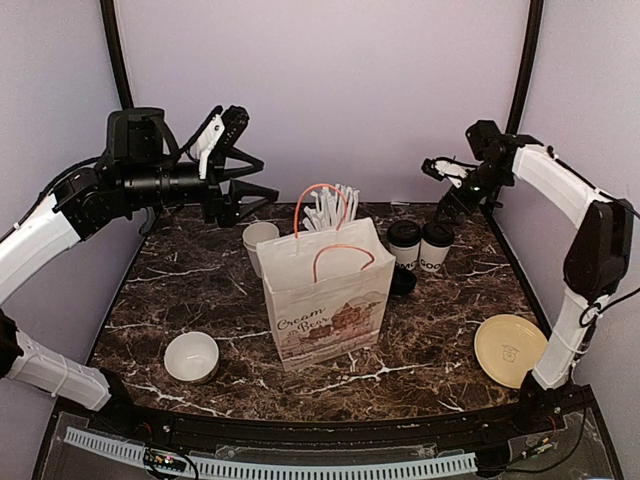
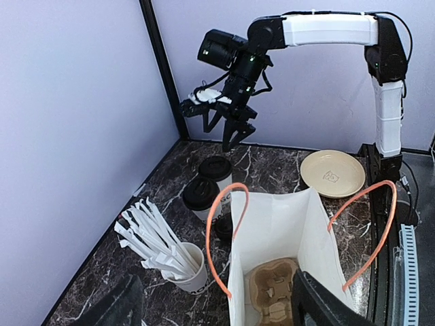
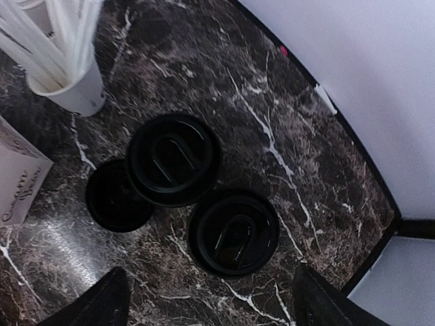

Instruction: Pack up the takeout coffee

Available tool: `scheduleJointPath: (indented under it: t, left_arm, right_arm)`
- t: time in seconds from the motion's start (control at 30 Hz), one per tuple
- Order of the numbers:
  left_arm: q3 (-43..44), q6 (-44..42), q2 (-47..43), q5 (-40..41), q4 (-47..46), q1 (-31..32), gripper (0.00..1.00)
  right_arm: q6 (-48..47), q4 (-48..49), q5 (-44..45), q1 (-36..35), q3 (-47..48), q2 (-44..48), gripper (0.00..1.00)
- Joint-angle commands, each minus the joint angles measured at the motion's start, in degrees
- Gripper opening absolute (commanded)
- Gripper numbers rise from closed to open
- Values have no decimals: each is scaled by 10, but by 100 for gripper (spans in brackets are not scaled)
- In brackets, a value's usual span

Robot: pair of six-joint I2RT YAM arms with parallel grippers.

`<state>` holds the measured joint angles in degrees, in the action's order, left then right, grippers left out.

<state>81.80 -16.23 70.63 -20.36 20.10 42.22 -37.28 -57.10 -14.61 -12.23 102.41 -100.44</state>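
The cup farther from the bag is the nearest to my open fingers. My right gripper should next go down until my fingers are on both sides of its black lid, then close.
The takeout coffee is two white cups with black lids, standing side by side right of the white paper bag. My right gripper hangs open high above them. In the right wrist view the two lids lie below its spread fingers, nothing between them. My left gripper is open in the air, left of and above the bag. Its wrist view looks into the open bag, where a brown cardboard cup carrier lies on the bottom.
A white cup of straws stands behind the bag. A loose black disc lies between the bag and the cups. A low white bowl sits front left and a yellow plate front right. The bag's orange handles stand up.
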Motion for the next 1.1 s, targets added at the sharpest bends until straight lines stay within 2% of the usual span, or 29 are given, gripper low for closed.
scheduleJointPath:
  t: [0.0,0.3,0.67,1.07]
  left_arm:
    - [-33,-13,-13,1,-37,-1,77]
    - [-65,-18,-19,0,-41,-1,77]
    - [-77,-18,-15,-5,-45,-1,77]
    - [-77,-21,-7,-5,-41,-1,77]
  right_arm:
    - [7,1,82,-2,37,-42,91]
    - [39,-32,115,-2,101,-127,92]
    - [46,-73,99,-2,151,-192,92]
    - [46,-91,101,-2,157,-224,84]
